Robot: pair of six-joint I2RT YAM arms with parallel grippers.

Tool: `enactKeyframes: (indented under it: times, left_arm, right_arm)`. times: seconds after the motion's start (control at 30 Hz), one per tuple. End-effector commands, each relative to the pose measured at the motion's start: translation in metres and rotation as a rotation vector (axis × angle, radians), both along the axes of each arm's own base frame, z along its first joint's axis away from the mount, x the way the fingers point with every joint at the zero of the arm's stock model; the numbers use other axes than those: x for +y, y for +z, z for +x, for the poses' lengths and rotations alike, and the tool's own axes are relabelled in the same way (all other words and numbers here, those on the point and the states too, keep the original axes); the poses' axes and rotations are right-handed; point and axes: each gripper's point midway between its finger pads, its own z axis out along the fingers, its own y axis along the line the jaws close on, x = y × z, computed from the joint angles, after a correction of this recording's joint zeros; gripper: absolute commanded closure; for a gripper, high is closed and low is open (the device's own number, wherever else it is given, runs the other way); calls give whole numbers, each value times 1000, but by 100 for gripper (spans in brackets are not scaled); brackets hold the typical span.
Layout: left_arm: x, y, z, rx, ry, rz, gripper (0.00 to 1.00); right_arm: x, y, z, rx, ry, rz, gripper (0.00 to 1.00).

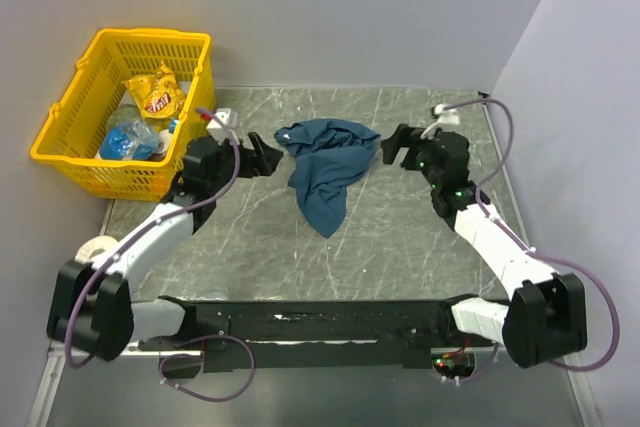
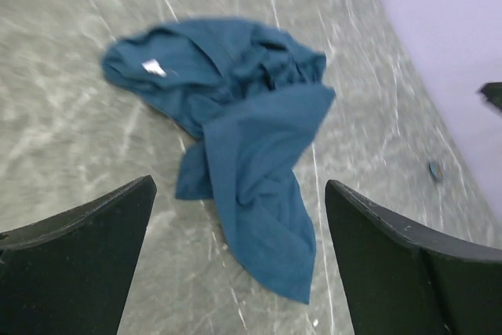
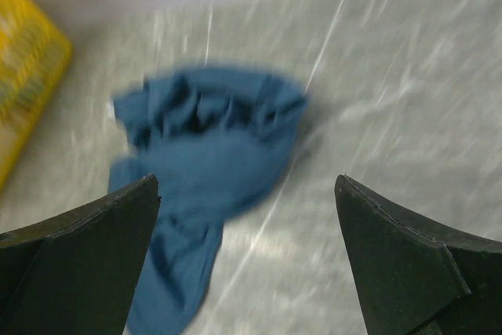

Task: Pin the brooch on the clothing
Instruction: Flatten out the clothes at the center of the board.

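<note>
I need to move my left gripper down and away from my base, onto the shirt's left side (image 1: 314, 126) (image 2: 198, 34).
The clothing (image 1: 325, 169), a dark teal T-shirt, lies crumpled at the middle of the table. Its white neck label (image 2: 153, 67) faces up. My left gripper (image 1: 262, 154) hovers just left of the shirt, open and empty. In the left wrist view the left gripper (image 2: 239, 184) frames the shirt (image 2: 251, 139). My right gripper (image 1: 396, 149) hovers just right of it, also open and empty. The blurred right wrist view has the right gripper (image 3: 245, 180) over the shirt's (image 3: 212, 147) edge. The brooch (image 2: 434, 169), a tiny round grey disc, lies on the table near the right wall.
A yellow basket (image 1: 152, 35) holding snack packets and a bottle stands at the back left, and also shows in the right wrist view (image 3: 23, 76). A white tape roll (image 1: 97, 245) sits by the left arm. Walls close the table at the back and right.
</note>
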Motion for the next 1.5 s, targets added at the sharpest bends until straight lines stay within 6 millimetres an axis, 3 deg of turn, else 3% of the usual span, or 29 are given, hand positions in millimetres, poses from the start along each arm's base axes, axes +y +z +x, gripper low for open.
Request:
enactKeyframes:
  times: [0.0, 0.1, 0.27, 0.3, 0.37, 0.4, 0.53, 0.57, 0.6, 0.63, 0.67, 0.7, 0.77, 0.8, 0.87, 0.97, 1.13, 1.2, 1.27, 1.37, 1.47]
  left_arm:
    - [-34, -17, 8, 99, -160, -26, 4]
    - [-56, -37, 10, 157, -280, -44, 4]
    - [-68, -69, 21, 238, -309, -56, 1]
    - [-70, -84, 25, 266, -308, -39, 2]
    - [-74, -91, 33, 287, -301, -18, 6]
    - [-78, -106, 35, 314, -312, -2, 9]
    - [-92, -117, 48, 323, -356, -7, 24]
    - [-95, -120, 50, 326, -367, -6, 32]
    - [-96, -130, 53, 348, -359, -1, 33]
    - [-99, -128, 59, 336, -360, 3, 37]
    - [-98, -133, 60, 351, -362, 18, 55]
    - [-99, -145, 62, 378, -359, 33, 67]
    - [-100, -143, 72, 366, -354, 52, 97]
    - [-99, -139, 75, 357, -343, 52, 99]
    - [-95, -124, 84, 311, -306, 64, 99]
    - [-82, -74, 99, 206, -245, 80, 99]
    - [-61, 50, 109, 7, -171, 117, 99]
    - [-62, 109, 99, -105, -186, 114, 99]
    - [-62, 148, 80, -181, -205, 118, 99]
    - [-74, 200, 42, -304, -264, 107, 99]
    - [-91, 235, -2, -402, -360, 106, 99]
  right_arm:
    - [28, -12, -15, 83, 115, 12, 0]
    - [34, -21, -17, 112, 135, 20, 0]
    - [40, -29, -17, 152, 153, 15, 0]
    - [39, -29, -17, 149, 154, 14, 0]
    - [40, -31, -19, 155, 159, 12, 0]
    - [41, -30, -19, 153, 161, 10, 0]
    - [39, -32, -20, 161, 155, 6, 0]
    - [38, -33, -20, 162, 155, 6, 0]
    - [39, -33, -21, 163, 159, 7, 0]
    - [40, -33, -21, 164, 163, 6, 0]
    - [43, -31, -22, 152, 183, 9, 0]
    - [45, -31, -24, 143, 199, 8, 0]
    - [48, -28, -25, 126, 222, 8, 0]
    - [50, -27, -26, 123, 234, 11, 0]
    - [51, -25, -27, 119, 241, 11, 0]
    - [47, -22, -27, 120, 228, 3, 0]
    - [46, -19, -30, 117, 221, -2, 0]
    - [46, -19, -30, 120, 221, 1, 0]
    - [45, -18, -29, 118, 217, 4, 0]
    - [45, -16, -29, 115, 215, 6, 0]
    - [46, -13, -29, 109, 221, 8, 0]
